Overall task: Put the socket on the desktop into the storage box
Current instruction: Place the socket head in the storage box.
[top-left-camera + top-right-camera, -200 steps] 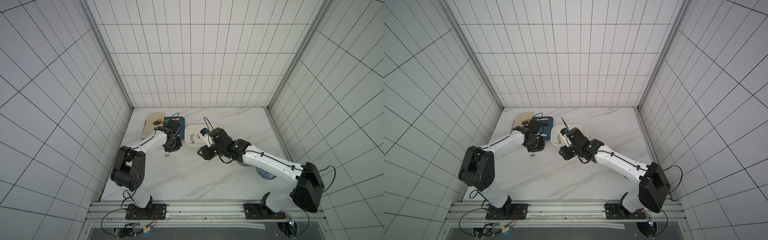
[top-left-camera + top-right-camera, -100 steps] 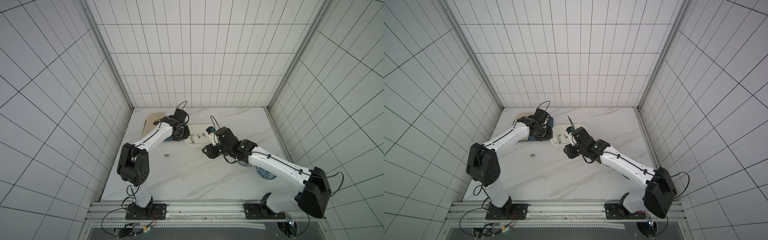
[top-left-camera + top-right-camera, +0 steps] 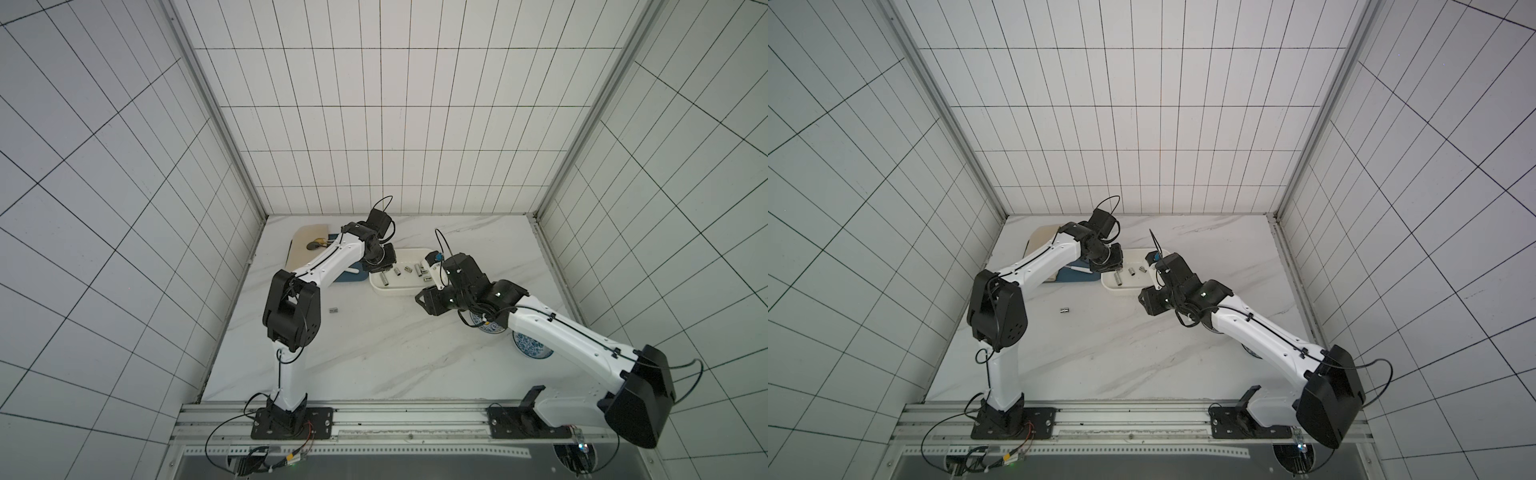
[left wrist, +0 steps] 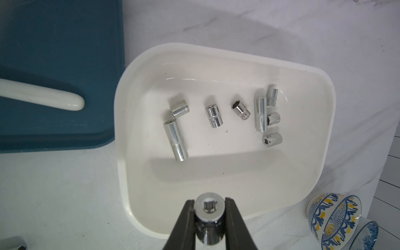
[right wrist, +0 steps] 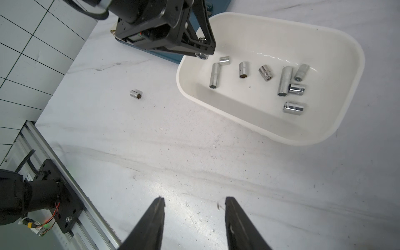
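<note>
The chrome socket still hangs by the box's rim [image 5: 180, 86]. It goes outward and down over the middle short sockets next, and my left gripper releases it inside.
My left gripper [image 4: 208, 205] is shut on a shiny steel socket [image 4: 209, 218], held end-on over the corner of the white storage box [image 4: 134, 86]. The right wrist view shows that socket [image 5: 201, 56] at the box's rim [image 5: 180, 86]. Several sockets [image 4: 214, 115] lie inside the box. One short socket [image 3: 333, 309] lies loose on the white desktop [image 3: 374, 353], left of the box; it also shows in the right wrist view [image 5: 136, 94]. My right gripper [image 5: 194, 202] is open over bare desktop in front of the box, with nothing between its fingers.
A dark-blue tray [image 4: 54, 65] with a white handle [image 4: 43, 97] on it touches the box's left side, and a beige board [image 3: 303, 245] lies to the left of it. Blue-patterned bowls [image 3: 532, 345] stand under the right arm. The metal rail [image 3: 374, 415] runs along the front edge.
My left arm has swung from beside the loose socket back to the box, carrying a socket. My right arm has drawn slightly to the right, still open.
</note>
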{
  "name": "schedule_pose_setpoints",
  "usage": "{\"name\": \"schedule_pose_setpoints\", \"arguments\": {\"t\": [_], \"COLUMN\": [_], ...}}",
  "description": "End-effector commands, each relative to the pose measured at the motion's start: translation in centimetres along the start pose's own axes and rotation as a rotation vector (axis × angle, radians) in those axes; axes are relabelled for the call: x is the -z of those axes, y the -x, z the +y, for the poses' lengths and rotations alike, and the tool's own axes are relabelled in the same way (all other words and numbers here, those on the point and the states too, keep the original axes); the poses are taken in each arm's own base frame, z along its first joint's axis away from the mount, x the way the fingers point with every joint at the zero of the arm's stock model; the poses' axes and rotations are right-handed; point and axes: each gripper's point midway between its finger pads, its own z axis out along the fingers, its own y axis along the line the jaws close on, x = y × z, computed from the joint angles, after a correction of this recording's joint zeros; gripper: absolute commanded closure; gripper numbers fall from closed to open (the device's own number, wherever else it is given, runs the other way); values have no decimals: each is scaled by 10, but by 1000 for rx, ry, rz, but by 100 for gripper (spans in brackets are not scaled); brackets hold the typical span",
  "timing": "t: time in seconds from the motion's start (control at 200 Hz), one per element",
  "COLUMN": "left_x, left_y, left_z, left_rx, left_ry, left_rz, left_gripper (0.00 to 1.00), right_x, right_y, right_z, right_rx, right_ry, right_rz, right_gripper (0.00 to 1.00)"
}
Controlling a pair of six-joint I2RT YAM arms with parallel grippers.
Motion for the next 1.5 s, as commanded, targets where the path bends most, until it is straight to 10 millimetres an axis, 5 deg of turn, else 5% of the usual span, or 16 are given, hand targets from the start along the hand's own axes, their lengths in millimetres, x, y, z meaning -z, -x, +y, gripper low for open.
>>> {"name": "schedule_pose_setpoints", "arguments": {"t": [0.0, 0.34, 0.8, 1.494], "left_x": [-5, -32, -70, -92], "left_y": [4, 20, 34, 36], "left_z": [-13, -28, -36, -35], "left_rx": [-33, -50, -60, -62], "left_ry": [-14, -24, -33, -42], "left_rz": [10, 24, 40, 44], "left_gripper": [83, 83, 82, 77], "right_x": [6, 8, 7, -2], "right_y": [-5, -5, -8, -21], "right_z": [-12, -35, -41, -46], "right_rx": [-32, -85, -99, -122], "right_ry": [-38, -115, -134, -137], "right_rz": [4, 12, 29, 59], "right_gripper": [51, 51, 51, 51]}}
